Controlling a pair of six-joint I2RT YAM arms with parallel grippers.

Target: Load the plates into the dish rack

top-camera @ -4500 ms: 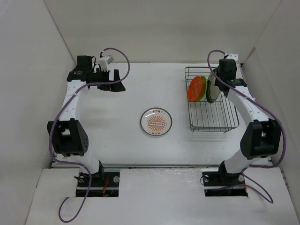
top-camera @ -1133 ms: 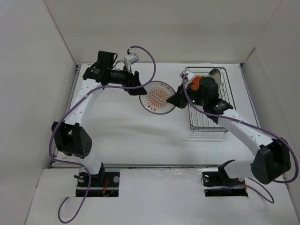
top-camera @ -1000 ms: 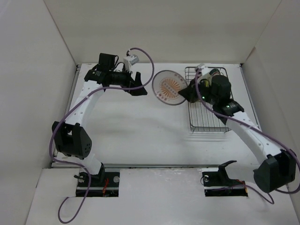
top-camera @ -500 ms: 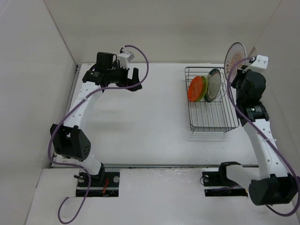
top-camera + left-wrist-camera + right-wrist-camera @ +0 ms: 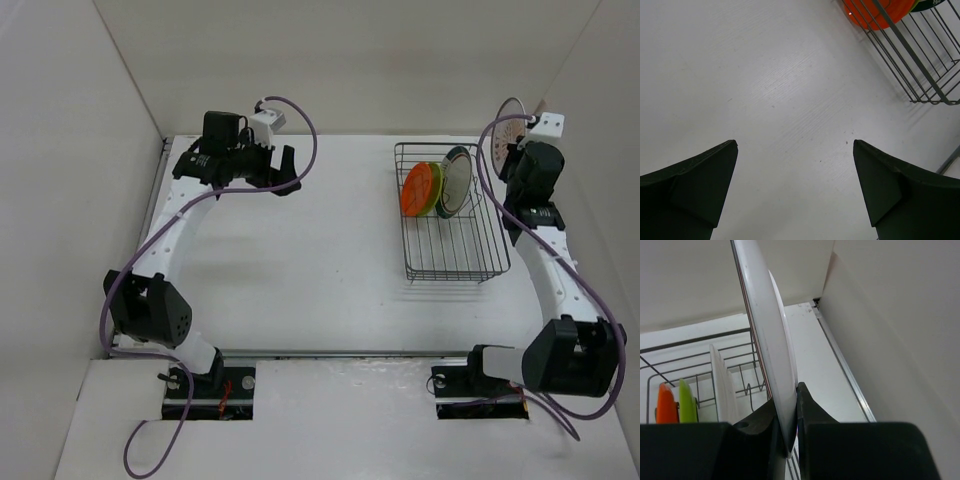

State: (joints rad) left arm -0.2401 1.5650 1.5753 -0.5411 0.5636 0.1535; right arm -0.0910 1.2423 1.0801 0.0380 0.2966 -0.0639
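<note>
My right gripper will go down next and shift the sunburst plate into the slot point(image 5: 477, 194) point(image 5: 746, 392) beside the dark-rimmed white plate, because that slot is free.
My right gripper point(image 5: 512, 138) is shut on the rim of the white sunburst plate point(image 5: 499, 122) and holds it upright and edge-on, above the back right corner of the dish rack point(image 5: 452, 262). In the right wrist view the fingers point(image 5: 807, 405) pinch this plate point(image 5: 765, 335) over the rack point(image 5: 700, 336). Three plates stand in the rack's far end: orange point(image 5: 418, 188), lime green point(image 5: 435, 190) and white with a dark rim point(image 5: 457, 180). They also show in the right wrist view: orange point(image 5: 664, 402), green point(image 5: 685, 400), white point(image 5: 722, 380). My left gripper point(image 5: 287, 168) is open and empty above the table.
The left wrist view shows bare white table between the open fingers point(image 5: 690, 190), with the rack's near corner point(image 5: 920, 65) and the orange plate point(image 5: 875, 10) at the upper right. White walls enclose the table; the right wall point(image 5: 900, 315) is close to my right gripper.
The sunburst plate passed from my left gripper to my right, which carried it up and right to the rack's back right corner. It now shows more edge-on. The left gripper drew back left.
</note>
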